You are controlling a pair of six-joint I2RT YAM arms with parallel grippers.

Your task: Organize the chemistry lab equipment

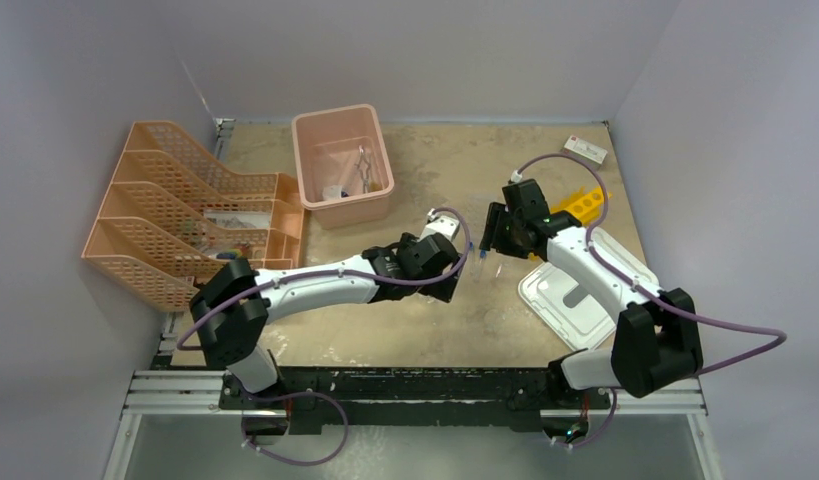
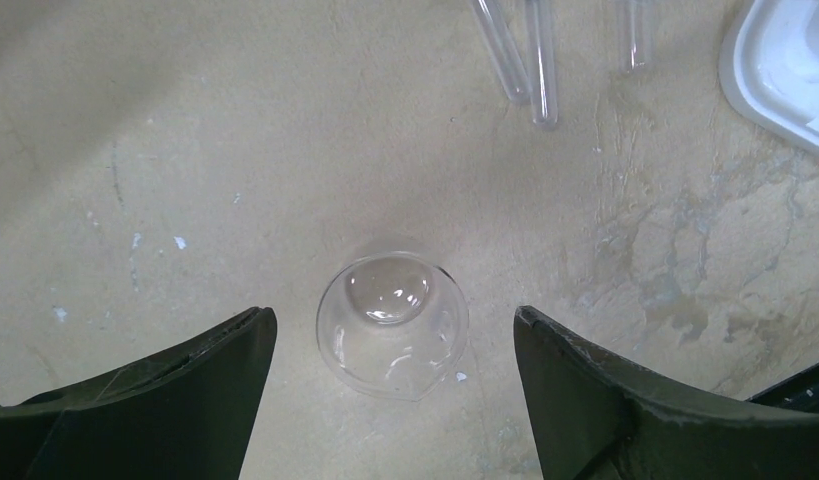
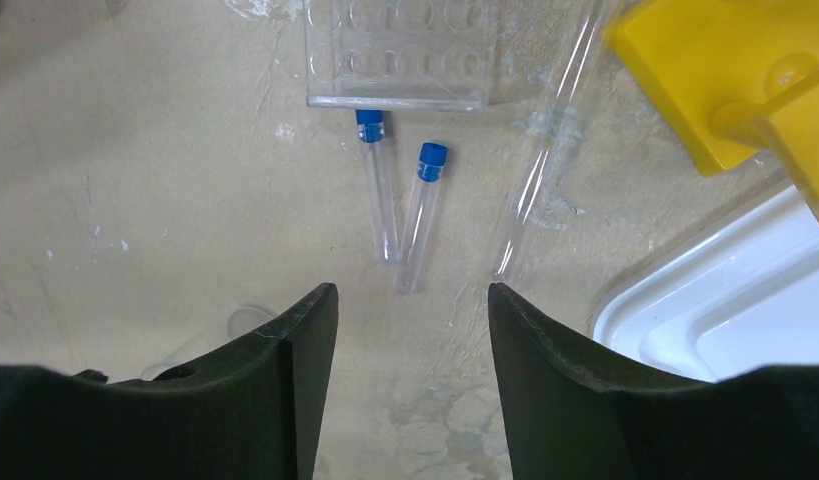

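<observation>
The tiny glass beaker (image 2: 393, 325) is below my left gripper, centred between the spread fingers. I will next lower my left gripper around it and close on its sides.
A tiny glass beaker (image 2: 393, 325) stands on the table, right between the spread fingers of my left gripper (image 2: 393, 314), which is open and touches nothing. Ahead of my right gripper (image 3: 410, 295), open and empty, two blue-capped clear tubes (image 3: 378, 185) (image 3: 420, 215) lie side by side. Beyond them sits a clear rack (image 3: 395, 50), with a long clear dropper-like tube (image 3: 545, 160) to their right. A yellow holed rack (image 3: 745, 80) is at the far right. Both grippers (image 1: 455, 275) (image 1: 493, 240) hang close together mid-table. Metal tongs (image 1: 363, 168) lie in the pink bin (image 1: 315, 185).
Orange mesh file trays (image 1: 185, 215) stand at the left edge. A white lid (image 1: 575, 295) lies on the table under the right arm. A small white box (image 1: 585, 150) sits at the back right corner. Walls close the table on three sides.
</observation>
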